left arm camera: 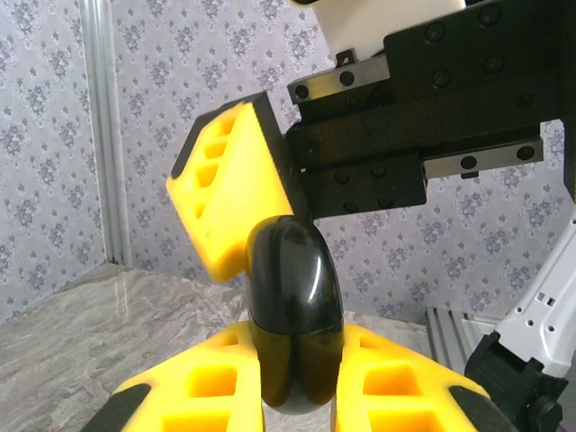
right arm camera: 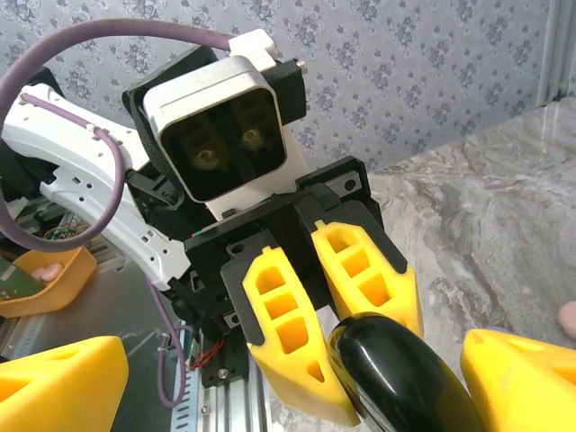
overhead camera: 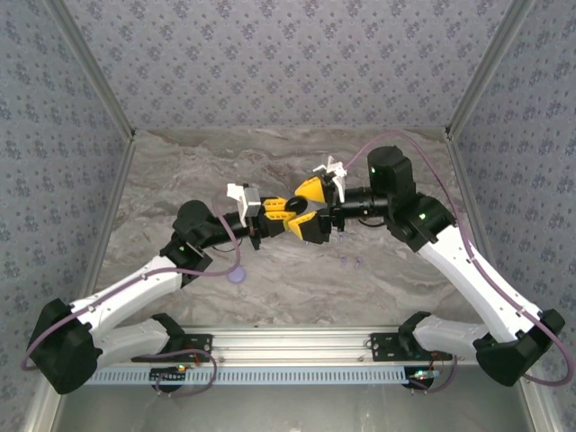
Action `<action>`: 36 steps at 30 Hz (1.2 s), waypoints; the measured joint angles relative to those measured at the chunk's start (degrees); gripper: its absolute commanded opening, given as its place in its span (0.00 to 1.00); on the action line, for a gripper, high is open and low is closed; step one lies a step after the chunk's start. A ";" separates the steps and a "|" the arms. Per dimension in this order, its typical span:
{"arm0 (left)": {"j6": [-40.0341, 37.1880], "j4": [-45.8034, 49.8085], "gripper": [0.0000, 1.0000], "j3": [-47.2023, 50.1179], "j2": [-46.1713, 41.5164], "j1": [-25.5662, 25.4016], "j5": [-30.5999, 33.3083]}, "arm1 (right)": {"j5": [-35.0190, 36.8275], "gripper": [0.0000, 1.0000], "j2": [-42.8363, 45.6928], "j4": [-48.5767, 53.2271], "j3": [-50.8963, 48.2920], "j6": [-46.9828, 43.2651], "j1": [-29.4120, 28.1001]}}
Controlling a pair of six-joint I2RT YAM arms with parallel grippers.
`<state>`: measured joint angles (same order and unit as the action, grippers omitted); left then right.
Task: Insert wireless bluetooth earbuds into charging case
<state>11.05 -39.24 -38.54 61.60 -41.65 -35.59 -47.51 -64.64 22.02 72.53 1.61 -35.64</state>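
I need to pull my left gripper clear next, tilt it downward and lower the case to let it go on the tabletop, because my right gripper is open around it.
A glossy black charging case (left arm camera: 295, 306), closed, is held in the air, sticking out sideways toward my right gripper, with my left gripper (left arm camera: 297, 346) shut on one end of it. In the top view the left gripper (overhead camera: 286, 210) and right gripper (overhead camera: 306, 211) meet nose to nose above the middle of the table. My right gripper (right arm camera: 288, 391) is open, its yellow fingers spread wide on either side of the black case (right arm camera: 405, 378) without touching it. Two tiny lavender earbuds (overhead camera: 352, 263) lie on the table below the right gripper. A round lavender case (overhead camera: 237, 276) lies on the table near the left arm.
The marble tabletop (overhead camera: 297, 153) is walled by patterned panels at the back and sides. An aluminium rail (overhead camera: 297, 346) runs along the near edge. A pink object (right arm camera: 567, 319) shows at the right wrist view's edge, and an orange bin (right arm camera: 40, 281) sits beyond the rail.
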 measured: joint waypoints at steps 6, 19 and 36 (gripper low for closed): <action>0.02 0.81 0.00 0.02 0.02 0.02 0.55 | 2.64 0.99 1.27 0.37 -0.28 -0.85 0.31; -0.48 14.86 0.00 -1.18 0.57 3.10 8.72 | 20.26 1.00 7.39 3.23 -0.33 3.23 7.02; 7.61 34.23 0.00 -20.04 32.68 15.93 12.07 | 27.30 1.00 11.34 1.46 -7.08 7.06 9.27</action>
<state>18.65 -5.02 -58.59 94.28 -25.71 -23.53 -20.21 -53.30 23.49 65.45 8.67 -26.37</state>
